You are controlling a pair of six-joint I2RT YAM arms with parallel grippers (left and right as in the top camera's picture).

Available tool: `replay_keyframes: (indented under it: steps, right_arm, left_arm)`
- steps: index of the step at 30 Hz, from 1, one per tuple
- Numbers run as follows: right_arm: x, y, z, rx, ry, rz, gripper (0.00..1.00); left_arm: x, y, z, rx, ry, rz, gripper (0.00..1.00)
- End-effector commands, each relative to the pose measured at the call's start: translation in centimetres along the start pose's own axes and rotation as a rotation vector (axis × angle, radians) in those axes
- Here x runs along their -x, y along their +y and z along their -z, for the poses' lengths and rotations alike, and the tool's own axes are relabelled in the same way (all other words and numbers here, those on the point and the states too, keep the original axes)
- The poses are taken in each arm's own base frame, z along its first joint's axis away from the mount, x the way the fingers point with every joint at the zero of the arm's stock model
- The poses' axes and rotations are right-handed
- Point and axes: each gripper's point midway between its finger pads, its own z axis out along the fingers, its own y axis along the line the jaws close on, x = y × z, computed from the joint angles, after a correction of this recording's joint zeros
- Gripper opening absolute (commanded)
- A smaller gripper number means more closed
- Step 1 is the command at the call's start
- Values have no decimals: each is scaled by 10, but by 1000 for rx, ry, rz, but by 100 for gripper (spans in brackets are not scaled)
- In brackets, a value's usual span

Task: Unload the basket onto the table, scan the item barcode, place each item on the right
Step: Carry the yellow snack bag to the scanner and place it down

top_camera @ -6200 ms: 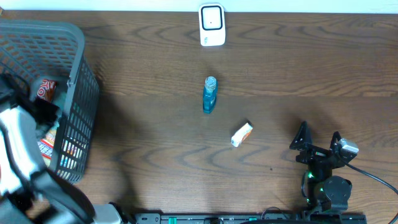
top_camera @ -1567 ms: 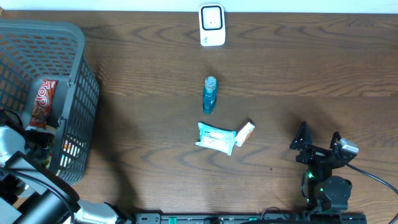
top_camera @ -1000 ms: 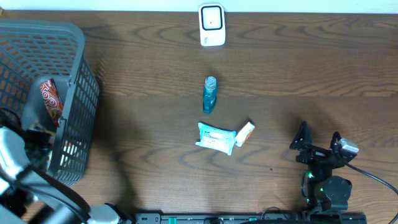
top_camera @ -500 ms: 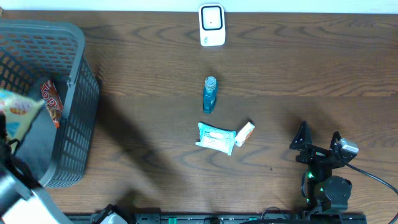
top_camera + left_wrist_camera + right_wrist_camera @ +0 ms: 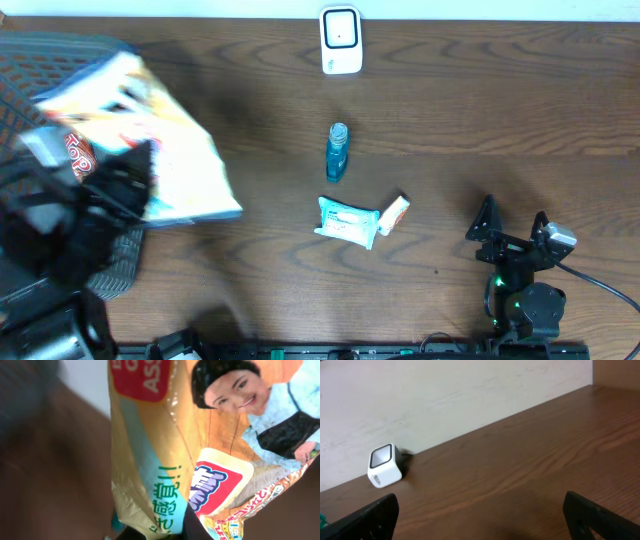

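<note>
Next, my left gripper moves to the right in the overhead view, lowers and releases the bag, since the tabletop beside the blue bottle is bare.
A large orange and light-blue snack bag hangs above the grey basket at the left, with my left gripper shut on its lower edge. In the left wrist view the snack bag fills the frame, printed with a smiling woman, and the left gripper pinches it at the bottom. The white barcode scanner stands at the table's far edge; the right wrist view shows the scanner too. My right gripper rests open at the near right, with nothing between its fingers.
A blue bottle stands mid-table. Nearer me lie a light-blue wipes pack and a small white tube, touching each other. A red snack pack shows in the basket, partly behind the bag.
My left arm has come up out of the basket, lifting the big snack bag up and to the right over the basket's rim. The right arm has not moved.
</note>
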Motion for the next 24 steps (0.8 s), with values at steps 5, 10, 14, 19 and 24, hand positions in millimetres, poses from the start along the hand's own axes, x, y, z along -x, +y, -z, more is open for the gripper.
replay_keyframes:
  steps: [5,10,14,19,24]
  right_arm:
    - [0,-3,0,-11,-4,-14,99]
    - [0,-3,0,-11,-4,-14,99]
    - [0,-3,0,-11,-4,-14,99]
    - [0,-3,0,-11,-4,-14,99]
    - [0,-3,0,-11,-4,-14,99]
  left_arm:
    - [-64,46,-48,227,211,-183,7]
    - [-101,76,-98,403,332,-291,7]
    - [-137,95,-155,472,446,-356,7]
    - [-165,123,-200,537,500,-283,8]
    - [-189,154,-223,619,536,-184,7]
